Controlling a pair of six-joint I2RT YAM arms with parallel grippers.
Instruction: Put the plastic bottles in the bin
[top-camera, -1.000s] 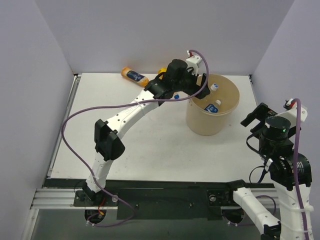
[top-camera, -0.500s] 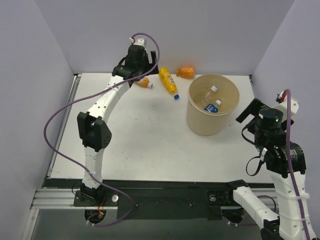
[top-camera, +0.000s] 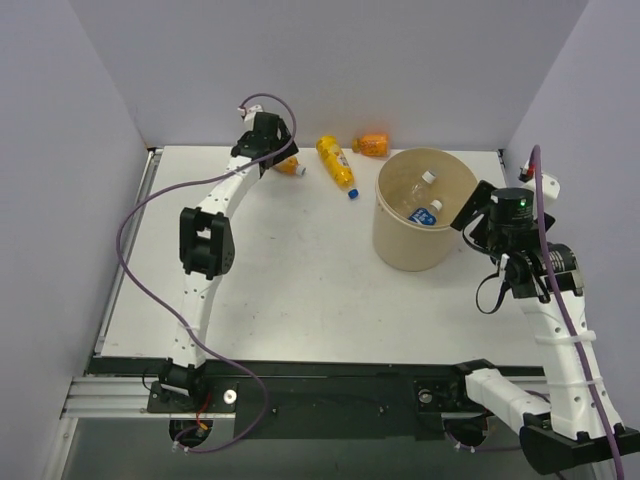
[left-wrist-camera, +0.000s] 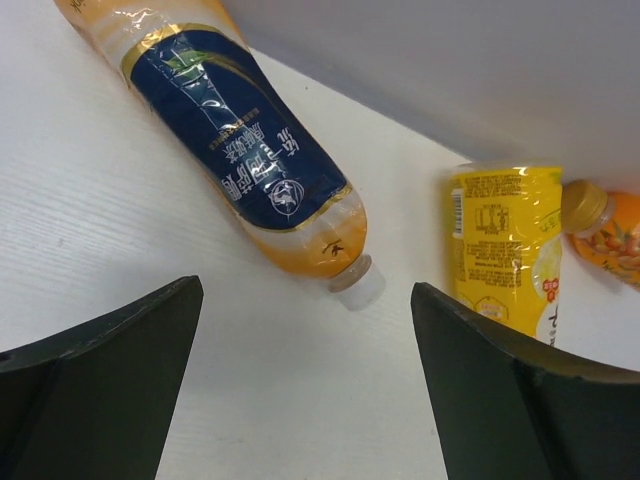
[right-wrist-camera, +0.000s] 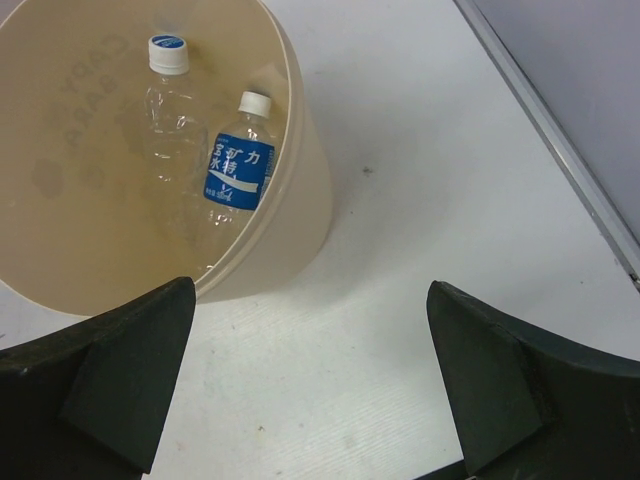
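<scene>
The bottle is lying flat below my left gripper, so my left gripper should go down next onto the dark label's end by the white cap (left-wrist-camera: 298, 194), with a finger on each side.
The tan bin (top-camera: 400, 250) stands at the right and holds two clear bottles, one with a blue label (right-wrist-camera: 240, 165) and one with a blue cap (right-wrist-camera: 170, 100). The orange-yellow bottle with a dark label (left-wrist-camera: 250, 160) lies at the back wall, its white cap toward my open, empty left gripper (left-wrist-camera: 305, 300), which hovers just short of it. In the top view that gripper (top-camera: 275, 152) hides most of this bottle (top-camera: 292, 167). The yellow bottle with a blue cap (top-camera: 336, 163) and the squat orange bottle (top-camera: 372, 144) lie to its right. My right gripper (top-camera: 472, 222) is open and empty beside the bin's right wall (right-wrist-camera: 310, 200).
Purple walls close the table at the back and both sides. A metal strip (right-wrist-camera: 560, 150) runs along the table's right edge. The left arm's cable (top-camera: 150, 220) loops over the left part of the table.
My left arm has swung from the bin's rim to the back left, above the dark-label bottle. My right arm has moved left, up to the bin's side.
</scene>
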